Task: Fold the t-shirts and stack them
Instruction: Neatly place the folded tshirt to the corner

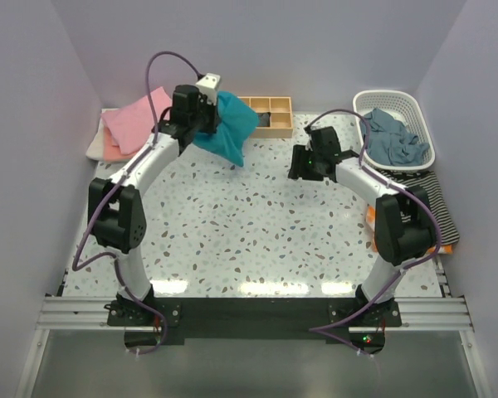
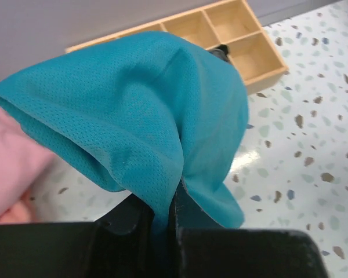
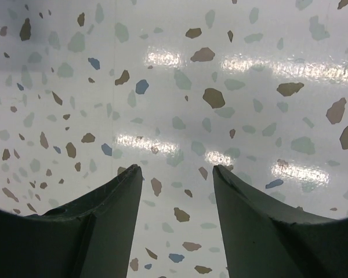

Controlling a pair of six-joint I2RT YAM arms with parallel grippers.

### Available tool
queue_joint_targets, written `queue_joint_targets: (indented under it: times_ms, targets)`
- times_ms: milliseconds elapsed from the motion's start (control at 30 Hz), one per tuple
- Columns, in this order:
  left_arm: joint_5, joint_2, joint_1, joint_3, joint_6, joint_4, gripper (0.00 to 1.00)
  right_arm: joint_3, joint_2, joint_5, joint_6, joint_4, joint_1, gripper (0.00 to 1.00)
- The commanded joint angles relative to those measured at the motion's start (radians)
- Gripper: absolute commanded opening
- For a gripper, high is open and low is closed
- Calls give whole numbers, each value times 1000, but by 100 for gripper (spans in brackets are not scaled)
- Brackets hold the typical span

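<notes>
The left gripper swings to the left in the top view next and lowers the teal-blue t-shirt (image 1: 229,126) onto the stack's folded pink t-shirt.
My left gripper (image 1: 201,123) is shut on the teal-blue t-shirt (image 1: 229,126) and holds it bunched in the air at the table's back left; in the left wrist view the cloth (image 2: 145,110) hangs from between the shut jaws (image 2: 175,202). A folded pink t-shirt (image 1: 135,121) lies on a peach and a white one at the far left corner; its blurred edge shows in the left wrist view (image 2: 8,174). My right gripper (image 1: 303,163) is open and empty over bare table at the middle right, its fingers (image 3: 113,197) apart in the right wrist view.
A wooden compartment tray (image 1: 271,114) stands at the back centre behind the teal shirt, also in the left wrist view (image 2: 238,35). A white basket (image 1: 422,124) at the back right holds grey-blue clothes (image 1: 393,138). Striped cloth (image 1: 440,203) lies along the right edge.
</notes>
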Motion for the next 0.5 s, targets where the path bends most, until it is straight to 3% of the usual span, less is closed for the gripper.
queue_joint_targets:
  times_ms: [0, 133, 433, 467]
  targets:
    - [-76, 1, 145, 121, 131, -114, 0, -10, -4, 5, -11, 8, 1, 56]
    - [-45, 67, 264, 209, 148, -91, 0, -9, 9, -4, -14, 14, 1, 56]
    - [16, 373, 466, 488, 110, -79, 0, 19, 69, -44, -18, 8, 2, 56]
    - [2, 384, 477, 482, 102, -58, 24, 19, 73, -45, -24, 7, 1, 56]
